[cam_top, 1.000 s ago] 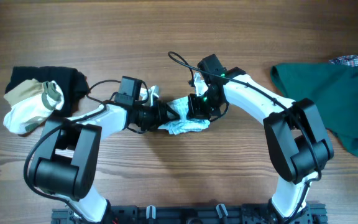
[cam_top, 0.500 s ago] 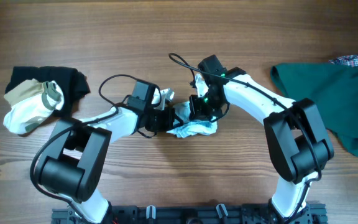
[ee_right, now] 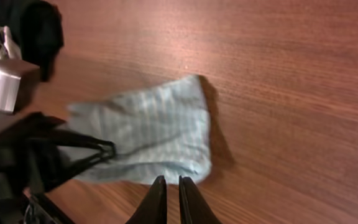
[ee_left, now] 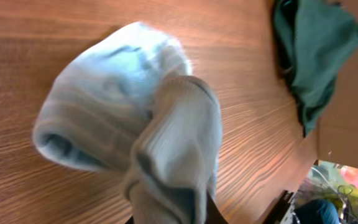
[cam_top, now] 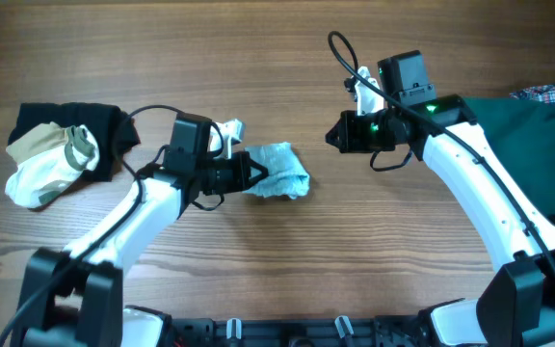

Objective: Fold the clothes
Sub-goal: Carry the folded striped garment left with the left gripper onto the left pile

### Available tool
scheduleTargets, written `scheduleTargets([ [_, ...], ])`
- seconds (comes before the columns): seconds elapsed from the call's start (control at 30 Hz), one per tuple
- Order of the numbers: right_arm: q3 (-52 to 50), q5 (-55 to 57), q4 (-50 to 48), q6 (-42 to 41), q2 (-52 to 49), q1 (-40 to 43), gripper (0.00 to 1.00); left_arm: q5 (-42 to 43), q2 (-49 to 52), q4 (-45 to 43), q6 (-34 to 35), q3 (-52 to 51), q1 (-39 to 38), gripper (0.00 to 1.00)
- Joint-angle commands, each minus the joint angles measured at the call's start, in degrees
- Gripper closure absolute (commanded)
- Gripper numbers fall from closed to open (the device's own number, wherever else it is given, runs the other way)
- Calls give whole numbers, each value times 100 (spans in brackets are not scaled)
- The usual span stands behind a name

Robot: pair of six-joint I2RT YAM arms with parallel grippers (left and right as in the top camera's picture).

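Note:
The left gripper will next lift the folded garment over to the left in the overhead view, then lower it and let it go on top of the pile of clothes (cam_top: 64, 146).
The pale blue-and-white striped garment (cam_top: 279, 173) lies folded over on the wooden table near the middle. It also shows in the left wrist view (ee_left: 117, 112) and the right wrist view (ee_right: 151, 137). My left gripper (cam_top: 249, 174) is shut on the garment's left edge; the cloth hides its fingertips (ee_left: 169, 214) in its own view. My right gripper (cam_top: 337, 135) is shut and empty, above the table to the right of the garment and apart from it. Its fingertips (ee_right: 168, 199) hover high above the table, well clear of the garment.
A pile of black, cream and white clothes (cam_top: 56, 145) lies at the far left. A large dark green garment (cam_top: 528, 145) covers the right side, with a plaid cloth (cam_top: 552, 93) at its far edge. The green garment also shows in the left wrist view (ee_left: 316, 50).
My right gripper has left the striped garment and drawn back to the right. My left gripper has risen, and the garment has been drawn up and to the left with it.

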State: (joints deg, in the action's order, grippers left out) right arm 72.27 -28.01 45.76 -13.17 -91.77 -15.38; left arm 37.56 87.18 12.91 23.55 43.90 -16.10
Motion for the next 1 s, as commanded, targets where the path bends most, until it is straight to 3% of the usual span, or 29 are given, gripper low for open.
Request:
scheduleTargets([
  [0.0,26,166,96,111,-50,-13,92,87,-345,20,293,-17,24,96],
  [0.3,26,166,151,116,-50,-13,92,293,-859,-46,588,83,66,96],
  [0.47,26,166,197,118,-50,-13,92,293,-1233,-42,446,376,619,96],
  [0.97,26,168,433,120,-52,-13,92,461,-1515,63,-138,798,4907,96],
])
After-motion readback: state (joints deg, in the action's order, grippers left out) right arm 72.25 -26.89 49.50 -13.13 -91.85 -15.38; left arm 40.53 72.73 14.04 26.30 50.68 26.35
